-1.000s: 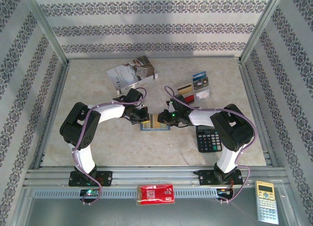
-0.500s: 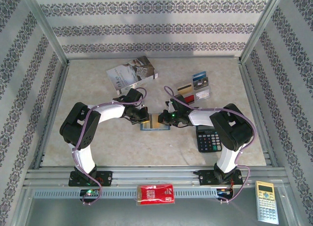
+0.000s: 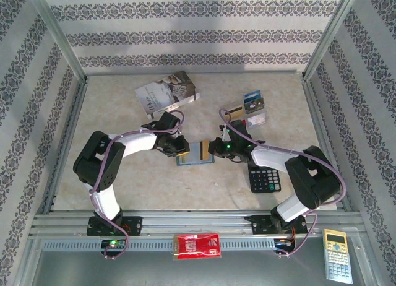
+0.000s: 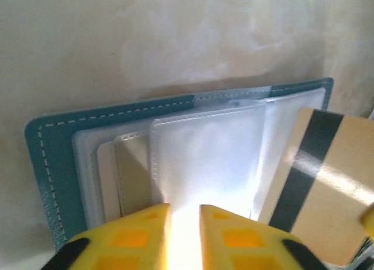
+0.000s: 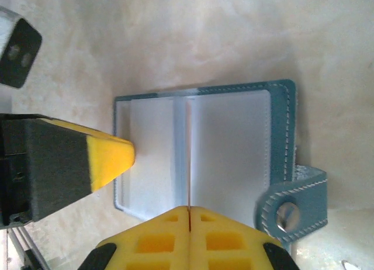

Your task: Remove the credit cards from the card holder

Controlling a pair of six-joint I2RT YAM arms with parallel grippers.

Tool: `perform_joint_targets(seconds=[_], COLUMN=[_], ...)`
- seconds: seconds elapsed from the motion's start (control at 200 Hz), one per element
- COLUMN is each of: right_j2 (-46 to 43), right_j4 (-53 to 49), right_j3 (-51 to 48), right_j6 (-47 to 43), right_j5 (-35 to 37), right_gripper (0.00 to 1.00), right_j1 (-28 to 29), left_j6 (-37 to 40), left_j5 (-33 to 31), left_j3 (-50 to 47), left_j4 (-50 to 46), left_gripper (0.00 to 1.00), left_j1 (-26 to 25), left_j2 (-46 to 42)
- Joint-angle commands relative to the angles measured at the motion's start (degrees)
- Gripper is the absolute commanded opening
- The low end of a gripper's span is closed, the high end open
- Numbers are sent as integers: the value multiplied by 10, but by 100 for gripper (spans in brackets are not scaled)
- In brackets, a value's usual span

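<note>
My right gripper is to raise the card, already clear of the pockets, high above the holder [image 3: 185,161] next and let go only once my left gripper holds the card there.
The blue-grey card holder [image 3: 185,161] lies open mid-table, its clear slot pockets [image 4: 204,159] facing up and its snap strap [image 5: 289,214] off to one side. A gold credit card [image 3: 204,151] with a black stripe [image 4: 318,188] is held up in the air, clear of the holder, over its right side. My right gripper [image 3: 215,148] is shut on that card, which is edge-on [image 5: 189,165] between its yellow fingers. My left gripper [image 4: 185,223] stands over the holder's left half with a narrow gap between its fingers; one fingertip [image 5: 108,159] rests at the pockets. Several more credit cards [image 3: 249,109] lie at the back right.
A black calculator [image 3: 264,176] lies inside the bend of my right arm. A grey-white book [image 3: 166,94] lies at the back left. Below the table's front rail sit a red packet [image 3: 197,245] and a pale yellow calculator [image 3: 337,263].
My right gripper has shut on the gold card and drawn it rightward, out of the holder. My left gripper's fingers have parted slightly while staying on the holder.
</note>
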Motion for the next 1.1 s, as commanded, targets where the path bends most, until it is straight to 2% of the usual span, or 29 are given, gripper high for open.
perform_joint_targets(seconds=[0.0,0.11,0.165,0.325,0.575,0.67,0.784,0.929,1.094], right_j2=[-36,-50,-50,-46,-34,-31,-24,-15,-8], right_j4=[19,45,63,123,222,242,265,298,335], right_j3=[-17,-18,-17,-11,-2,3,5,5,8], right_j6=[-14,7,24,90,174,192,212,234,253], right_j5=[9,-32,-57,-116,-189,-208,-221,-232,-243], right_gripper=[0,0,0,0,0,0,0,0,12], right_j1=[-10,-17,-20,-27,-45,-49,-52,-55,-54], left_j6=[-30,-69,-92,-135,-157,-171,-189,-198,-205], left_j5=[-5,24,41,90,130,154,172,180,185], left_j3=[-10,-35,-50,-78,-99,-104,-104,-99,-96], left_j4=[27,93,134,228,282,320,355,359,358], left_gripper=[32,52,57,64,66,59,39,22,7], left_j1=[-2,5,8,8,27,33,36,36,37], left_j2=[-51,-92,-108,-134,-146,-149,-156,-172,-182])
